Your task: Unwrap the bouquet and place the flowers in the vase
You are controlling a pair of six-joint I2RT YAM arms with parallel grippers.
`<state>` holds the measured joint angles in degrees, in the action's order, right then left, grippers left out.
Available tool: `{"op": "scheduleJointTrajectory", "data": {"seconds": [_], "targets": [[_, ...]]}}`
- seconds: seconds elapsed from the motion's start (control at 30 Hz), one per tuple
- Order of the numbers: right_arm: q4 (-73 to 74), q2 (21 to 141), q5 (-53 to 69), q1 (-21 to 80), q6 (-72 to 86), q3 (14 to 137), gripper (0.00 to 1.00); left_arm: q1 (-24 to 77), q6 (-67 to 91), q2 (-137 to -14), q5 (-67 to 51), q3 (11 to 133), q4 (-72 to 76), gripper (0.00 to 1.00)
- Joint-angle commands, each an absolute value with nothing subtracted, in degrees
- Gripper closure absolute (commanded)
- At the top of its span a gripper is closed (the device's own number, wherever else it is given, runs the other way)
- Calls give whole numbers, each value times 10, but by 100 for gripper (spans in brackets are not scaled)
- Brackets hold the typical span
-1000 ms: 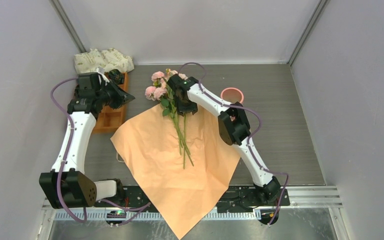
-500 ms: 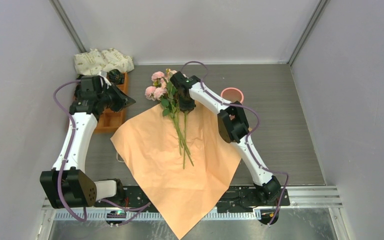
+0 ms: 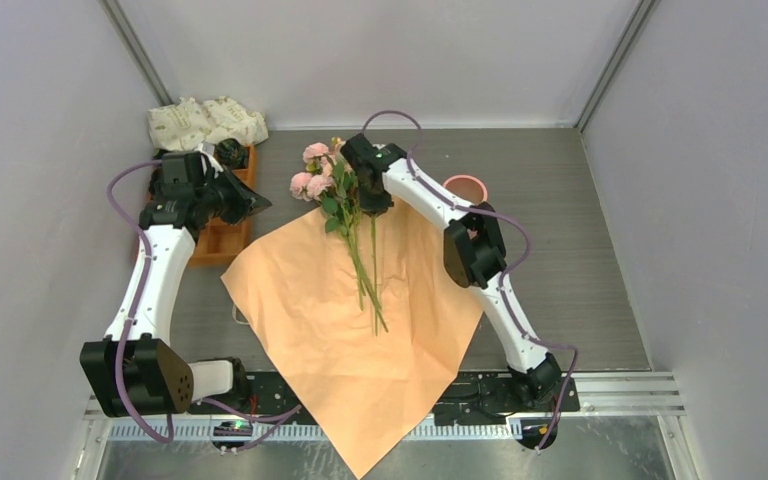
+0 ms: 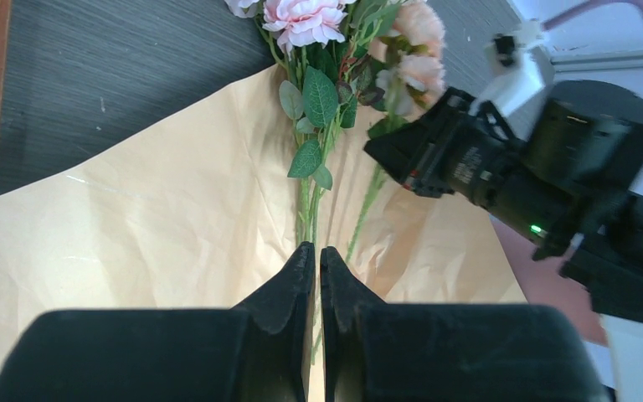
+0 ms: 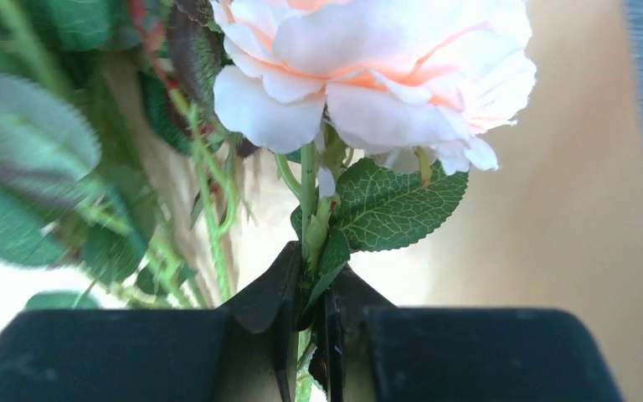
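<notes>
My right gripper lifts across to the pink vase's rim on its right in the top view next. Then it tilts the rose's flat-lying stem upright, lowers and releases.
The bouquet lies unwrapped: its orange paper is spread flat, with the flowers lying on it, blooms toward the far side. My right gripper is shut on the stem of one peach-pink rose, just under the bloom; from above, the right gripper is at the top of the bunch. The left gripper is shut and empty, hanging over the tray's right edge and pointing at the stems. The vase stands upright behind the right arm, only its pink rim showing.
An orange compartment tray lies under the left arm. A white leaf-print cloth bundle sits in the far left corner. Grey walls close in on three sides. The paper's near corner hangs over the table's front edge.
The right gripper has closed on a rose stem and moved slightly right, away from the other blooms. The left arm has sunk a little.
</notes>
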<state>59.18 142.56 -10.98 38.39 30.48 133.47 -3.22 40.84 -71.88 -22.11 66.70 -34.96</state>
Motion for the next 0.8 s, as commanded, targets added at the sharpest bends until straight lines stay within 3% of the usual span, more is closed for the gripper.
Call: {"op": "scheduleJointTrajectory", "data": {"seconds": [0.0, 0.57, 0.77], "targets": [[587, 1295, -140, 383, 300, 1332, 99, -33, 402, -703, -230, 666, -322, 92], [561, 1061, -207, 392, 201, 1372, 99, -33, 413, -682, -238, 659, -311, 93], [404, 920, -287, 398, 118, 1261, 99, -31, 418, -673, -248, 660, -298, 92]]}}
